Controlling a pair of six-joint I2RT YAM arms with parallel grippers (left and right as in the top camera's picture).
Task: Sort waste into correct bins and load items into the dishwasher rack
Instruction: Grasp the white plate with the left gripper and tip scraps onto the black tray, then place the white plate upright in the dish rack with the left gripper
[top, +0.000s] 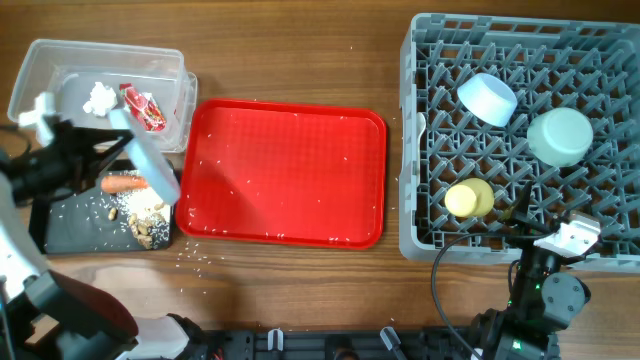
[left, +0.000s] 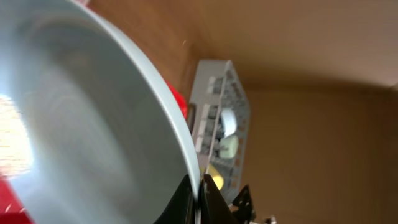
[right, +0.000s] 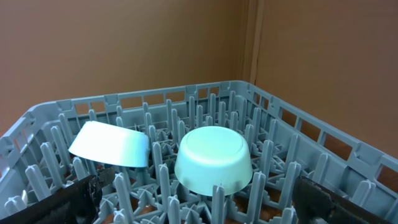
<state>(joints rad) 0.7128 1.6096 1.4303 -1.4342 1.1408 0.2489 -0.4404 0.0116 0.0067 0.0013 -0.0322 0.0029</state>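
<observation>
Next I should carry the plate (top: 150, 160) in my left gripper over the red tray to the grey dish rack, lower and release it there, as the pegs beside the light blue bowl stand empty.
My left gripper (top: 122, 152) is shut on the rim of the pale blue plate (top: 150, 160) and holds it tilted on edge over the black tray (top: 70, 228). That tray holds the orange carrot (top: 122, 184) and pale food scraps (top: 146, 214). In the left wrist view the plate (left: 93, 124) fills the left side, pinched between the fingers (left: 198, 199). The clear tub (top: 60, 65) holds the white tissue (top: 100, 97) and red wrapper (top: 143, 108). The grey rack (top: 610, 50) holds the light blue bowl (top: 487, 98), mint-green bowl (top: 560, 136) and yellow cup (top: 469, 198). My right gripper (top: 548, 238) is open and empty at the rack's front edge. I do not see the spoon.
The flat red tray (top: 285, 170) lies between the bins and the rack, with scattered rice grains on it and on the wood in front. In the right wrist view the open fingers (right: 202, 205) frame the upturned mint-green bowl (right: 213, 160) and light blue bowl (right: 112, 146) among the pegs.
</observation>
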